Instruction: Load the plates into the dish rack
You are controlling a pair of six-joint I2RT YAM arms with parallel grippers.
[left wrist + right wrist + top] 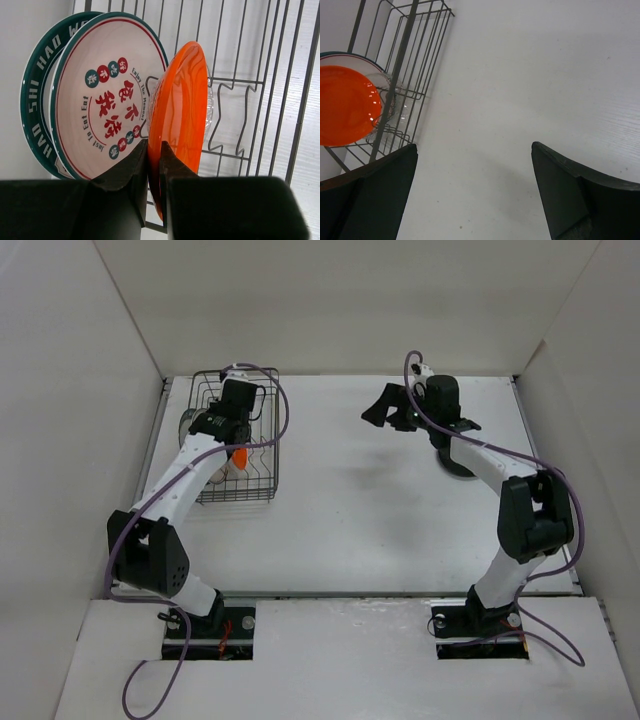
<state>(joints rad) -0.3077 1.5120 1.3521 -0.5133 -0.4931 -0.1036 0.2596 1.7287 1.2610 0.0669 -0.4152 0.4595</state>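
I should move my right gripper away from the rack (262, 440) and down onto the dark shape's rim (471, 475), because the rim is below my gripper, to the right in the top view.
The black wire dish rack (262, 440) stands at the back left. My left gripper (154, 147) reaches into it, shut on the rim of the plain orange plate (182, 110), which stands on edge. To its left stand a white plate with red marks (100, 90) and a green-rimmed plate (31, 100) behind that one. A clear glass plate (209, 107) shows just behind the orange one. My right gripper (385, 405) hovers open over the bare table with nothing between its fingers (385, 190). A dark round shape (457, 468) lies partly hidden under the right arm.
White walls (90, 390) close in the table on the left, back and right. The rack (405, 60) sits close to the left wall, with upright tines (235, 120) to the right of the glass plate.
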